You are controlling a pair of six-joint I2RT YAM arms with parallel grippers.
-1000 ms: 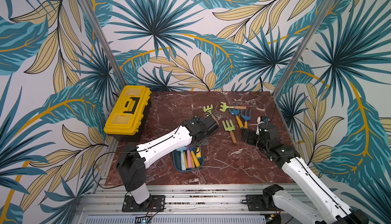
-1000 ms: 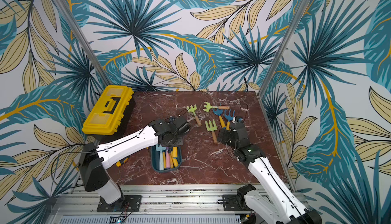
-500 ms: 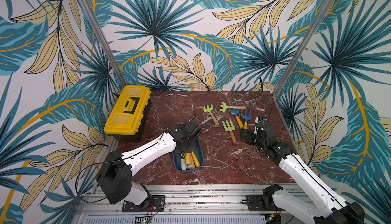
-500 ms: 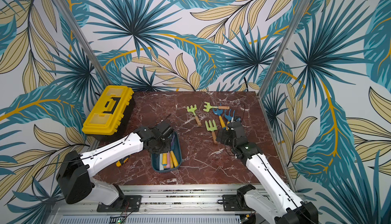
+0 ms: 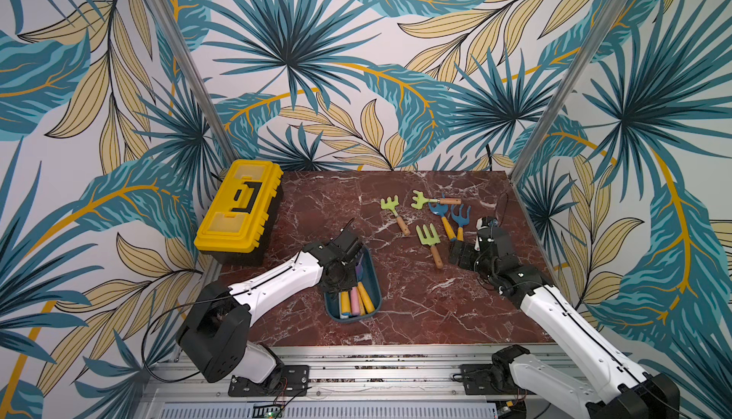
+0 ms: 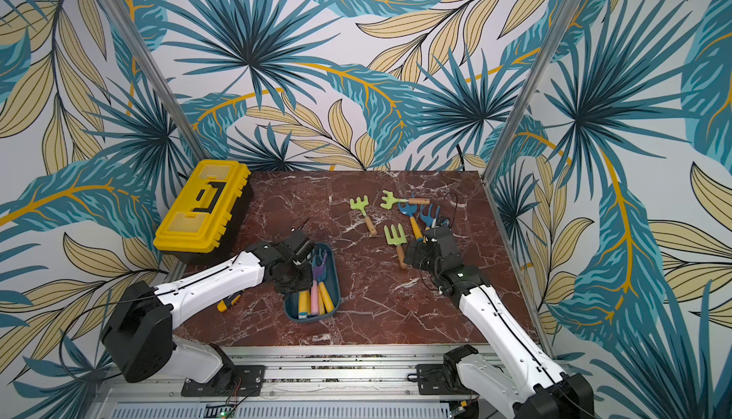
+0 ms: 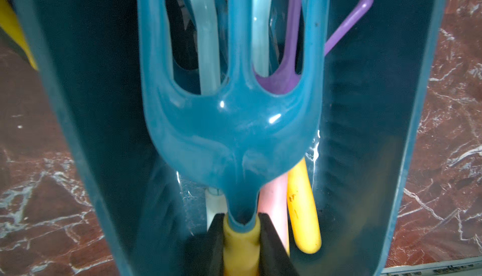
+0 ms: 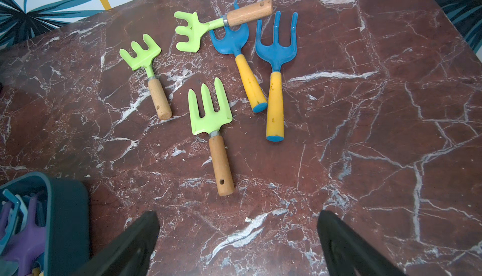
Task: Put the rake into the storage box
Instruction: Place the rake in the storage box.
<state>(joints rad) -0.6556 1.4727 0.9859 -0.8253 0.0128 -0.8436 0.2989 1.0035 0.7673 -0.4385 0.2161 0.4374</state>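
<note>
My left gripper will next lower the rake a little further into the tray (image 6: 292,304) (image 7: 186,203) and release it beside the pink handle on the toolbox side.
The storage box (image 5: 375,278) (image 6: 337,278) (image 7: 91,105) is a shallow teal tray near the table's front, holding several toy tools. My left gripper (image 7: 241,220) (image 5: 348,262) is low inside it, shut on the yellow handle of a blue-headed rake (image 7: 234,126). The rake's tines lie over a pale blue tool and a purple tool (image 7: 347,26); a pink handle and a yellow handle (image 7: 303,209) lie beside it. My right gripper (image 8: 238,217) (image 5: 461,254) hangs open over bare marble, just short of a green fork (image 8: 208,110).
Loose on the table's far right lie two green rakes (image 8: 142,53) (image 8: 190,32) with wooden handles and two blue forks (image 8: 232,39) (image 8: 276,50) with yellow handles. A large yellow toolbox (image 5: 237,207) stands at the left edge. Walls close in on three sides.
My left arm has drawn back toward the front and come down into the storage box with the rake. My right gripper has edged closer to the loose tools, still open.
</note>
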